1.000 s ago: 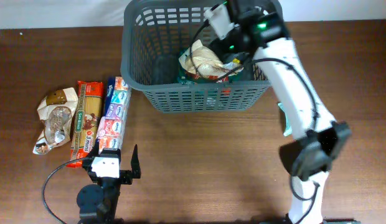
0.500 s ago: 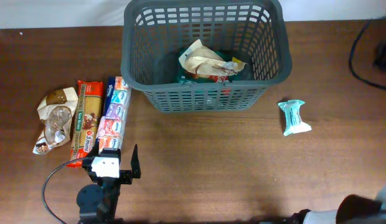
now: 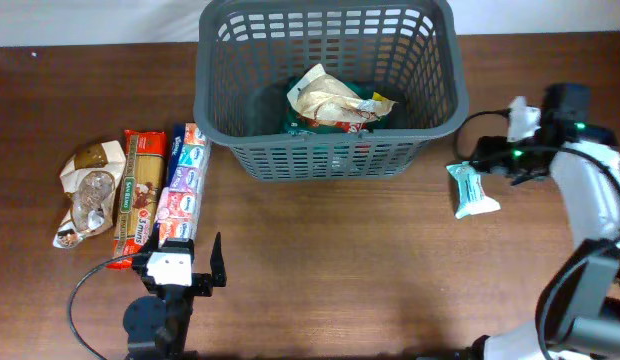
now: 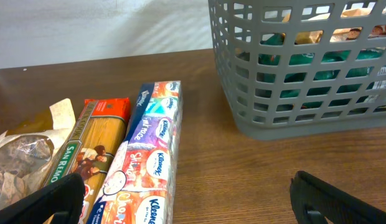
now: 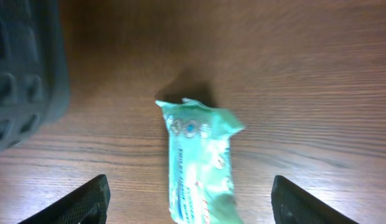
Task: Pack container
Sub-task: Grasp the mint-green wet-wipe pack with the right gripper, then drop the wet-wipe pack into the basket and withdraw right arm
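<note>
My right gripper needs to go down onto the middle of the small teal packet below it and close across the packet's width, because its fingers straddle it.
The dark grey slotted container stands at the back middle of the table, with a crumpled beige and green packet inside; it also shows in the left wrist view and at the left edge of the right wrist view. A small teal packet lies on the table right of the container; it shows in the right wrist view. My right gripper is open above it, its fingers either side of the packet. My left gripper is open and empty at the front left; it shows in its wrist view.
Left of the container lie a Kleenex tissue pack, a spaghetti packet and a crumpled brown bag. They show in the left wrist view too: the tissue pack and the spaghetti packet. A cable loops by the left arm's base.
My right arm left the container, where it hung over the beige packet, swung to the right, and now hovers over the teal packet. The left arm has not moved.
</note>
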Robot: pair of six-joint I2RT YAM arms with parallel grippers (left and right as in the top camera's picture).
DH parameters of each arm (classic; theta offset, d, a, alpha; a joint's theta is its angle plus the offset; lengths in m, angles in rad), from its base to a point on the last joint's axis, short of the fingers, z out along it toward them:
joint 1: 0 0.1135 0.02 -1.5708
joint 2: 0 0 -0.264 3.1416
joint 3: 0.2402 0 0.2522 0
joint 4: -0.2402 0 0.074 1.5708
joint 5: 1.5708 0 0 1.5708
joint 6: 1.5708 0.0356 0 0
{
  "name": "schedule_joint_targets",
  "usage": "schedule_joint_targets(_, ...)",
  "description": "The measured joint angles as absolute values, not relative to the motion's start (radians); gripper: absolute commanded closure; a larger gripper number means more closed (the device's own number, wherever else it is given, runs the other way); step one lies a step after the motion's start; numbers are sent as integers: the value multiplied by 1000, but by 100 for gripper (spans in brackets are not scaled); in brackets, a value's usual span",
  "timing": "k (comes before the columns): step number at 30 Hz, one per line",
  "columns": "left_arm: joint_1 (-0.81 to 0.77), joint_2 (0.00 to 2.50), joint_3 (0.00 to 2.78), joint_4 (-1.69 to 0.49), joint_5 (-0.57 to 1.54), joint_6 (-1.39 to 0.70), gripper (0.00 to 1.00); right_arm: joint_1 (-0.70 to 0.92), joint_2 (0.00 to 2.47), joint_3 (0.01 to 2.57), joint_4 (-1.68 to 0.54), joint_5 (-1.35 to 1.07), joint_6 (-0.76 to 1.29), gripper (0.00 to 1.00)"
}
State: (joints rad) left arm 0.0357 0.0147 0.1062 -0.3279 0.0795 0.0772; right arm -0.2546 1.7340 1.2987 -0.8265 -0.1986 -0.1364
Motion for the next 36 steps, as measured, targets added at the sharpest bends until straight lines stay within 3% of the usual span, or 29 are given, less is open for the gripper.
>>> schedule_joint_targets(8, 36, 15, 106, -328, 80, 77, 1, -228, 1912, 1287, -821, -124, -142, 27)
schedule_joint_targets(10, 36, 15, 106, -328, 80, 77, 1, -228, 1940, 1283, -821, -120, -144, 36)
schedule_joint_targets(14, 36, 15, 106, -328, 80, 77, 1, -228, 1961, 1278, -821, -115, -149, 81)
schedule_joint_targets(16, 36, 15, 106, -328, 80, 77, 1, -228, 1961, 1278, -821, -113, -150, 96)
schedule_joint_targets(26, 36, 15, 106, -328, 80, 77, 1, -244, 1937, 1370, -892, -149, -130, 96)
schedule_joint_targets(36, 36, 15, 106, -328, 79, 77, 1, -216, 1713, 1996, -1022, -248, -118, 96)
